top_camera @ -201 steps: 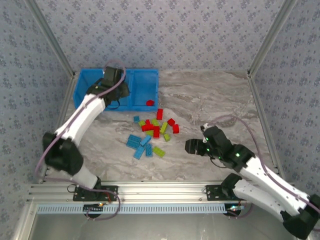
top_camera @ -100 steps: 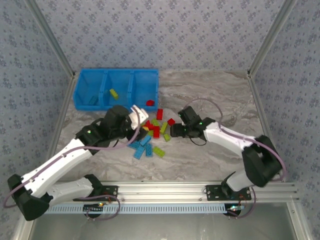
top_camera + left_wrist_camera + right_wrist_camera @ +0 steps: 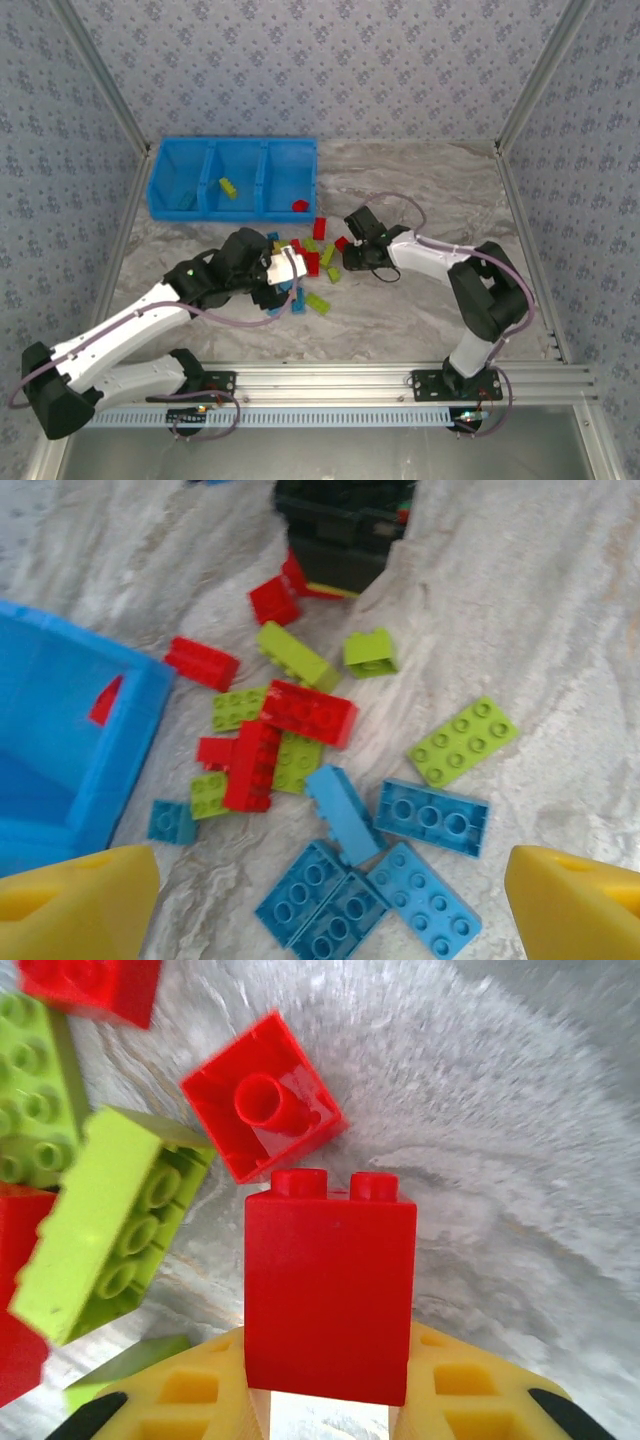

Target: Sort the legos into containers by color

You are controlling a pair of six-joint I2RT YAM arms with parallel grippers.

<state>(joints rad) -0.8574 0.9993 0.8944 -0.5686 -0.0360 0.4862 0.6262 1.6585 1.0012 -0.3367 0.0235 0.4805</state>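
Observation:
My right gripper needs to lift the matching brick next, swing it outward over the bin's section already holding a red brick (image 3: 289,182) and let go of it there.
Red, lime green and light blue legos (image 3: 305,262) lie in a loose pile mid-table. The containers, a blue three-compartment bin (image 3: 262,152), stand at the back left with a light blue brick, a lime brick (image 3: 229,187) and a red brick (image 3: 299,206) in separate compartments. My left gripper (image 3: 287,274) hovers open over several flat blue bricks (image 3: 345,898), its yellow fingertips (image 3: 78,900) wide apart. My right gripper (image 3: 330,1405) is shut on an upright red brick (image 3: 330,1295) at the pile's right edge (image 3: 352,256).
An upturned red brick (image 3: 262,1095) and a lime brick (image 3: 105,1225) lie just beyond the held one. The bin's corner (image 3: 100,770) is close on the left of the left gripper. Bare marble stretches to the right (image 3: 440,190). Metal frame posts edge the table.
My left gripper slid nearer over the blue bricks and opened wide. My right gripper edged left into the pile's right side and shut on the red brick.

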